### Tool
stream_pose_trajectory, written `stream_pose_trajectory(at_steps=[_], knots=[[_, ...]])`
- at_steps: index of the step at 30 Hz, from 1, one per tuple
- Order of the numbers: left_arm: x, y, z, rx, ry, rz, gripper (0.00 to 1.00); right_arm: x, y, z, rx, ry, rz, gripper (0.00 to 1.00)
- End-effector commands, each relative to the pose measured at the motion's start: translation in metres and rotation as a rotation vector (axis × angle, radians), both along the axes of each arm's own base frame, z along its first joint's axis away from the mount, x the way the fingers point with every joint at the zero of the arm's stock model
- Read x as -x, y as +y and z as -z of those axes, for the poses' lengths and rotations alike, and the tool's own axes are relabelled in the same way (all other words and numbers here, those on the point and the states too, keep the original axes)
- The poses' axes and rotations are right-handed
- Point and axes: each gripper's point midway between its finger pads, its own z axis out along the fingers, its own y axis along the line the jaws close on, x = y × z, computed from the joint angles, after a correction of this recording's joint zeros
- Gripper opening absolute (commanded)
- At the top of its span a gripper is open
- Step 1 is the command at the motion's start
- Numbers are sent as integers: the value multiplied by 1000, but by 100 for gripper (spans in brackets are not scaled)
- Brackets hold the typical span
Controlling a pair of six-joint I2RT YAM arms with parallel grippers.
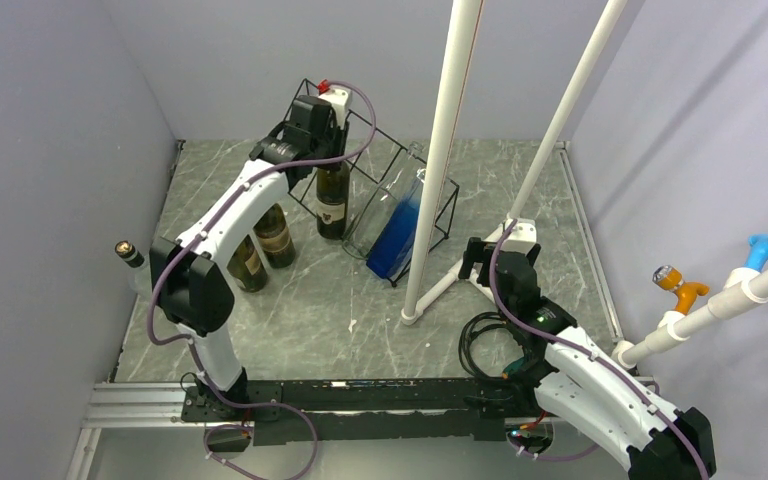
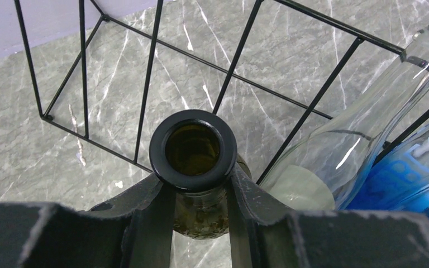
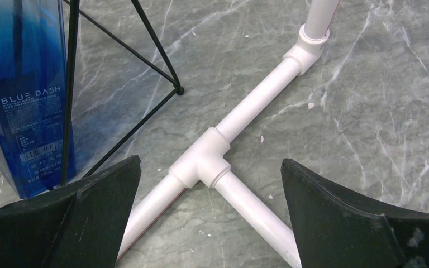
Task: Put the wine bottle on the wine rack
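Note:
My left gripper moves to the right in the top view next. It lets go of the dark bottle's neck on the rack's upper bar [image 1: 387, 135], since it's bare beside the clear bottle [image 1: 375, 220].
My left gripper [image 1: 322, 150] is shut on the neck of a dark olive wine bottle [image 1: 332, 200], which stands upright in front of the black wire wine rack [image 1: 438, 215]. In the left wrist view my fingers [image 2: 145, 218] clamp the neck just below the bottle's open black-rimmed mouth [image 2: 192, 149], with the rack's bars [image 2: 229, 72] behind it. A clear bottle [image 1: 375, 220] and a blue bottle [image 1: 398, 232] lie slanted on the rack. My right gripper [image 3: 209, 167] is open and empty above a white pipe joint [image 3: 201, 159].
Two more dark bottles [image 1: 260, 245] stand left of the rack under my left arm. A gold-capped bottle [image 1: 128, 255] stands at the left wall. White pipe poles [image 1: 440, 160] rise from a floor joint right of the rack. Black cable [image 1: 480, 345] coils near my right arm.

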Motion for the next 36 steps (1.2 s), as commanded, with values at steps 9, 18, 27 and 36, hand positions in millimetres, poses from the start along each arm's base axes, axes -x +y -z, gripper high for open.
stream_pose_trajectory(at_steps=[9,18,27,36], knots=[[-30,-20,-46,64,-149,33,0,-7,5,-14,-31,-52,-7,100],[-34,-35,-22,82,-74,77,12,-8,6,-11,-27,-43,-9,100],[-39,-48,-7,108,-39,110,15,-7,6,-12,-29,-47,-9,100],[-47,-55,14,105,-1,120,12,-8,6,-11,-28,-44,-8,100]])
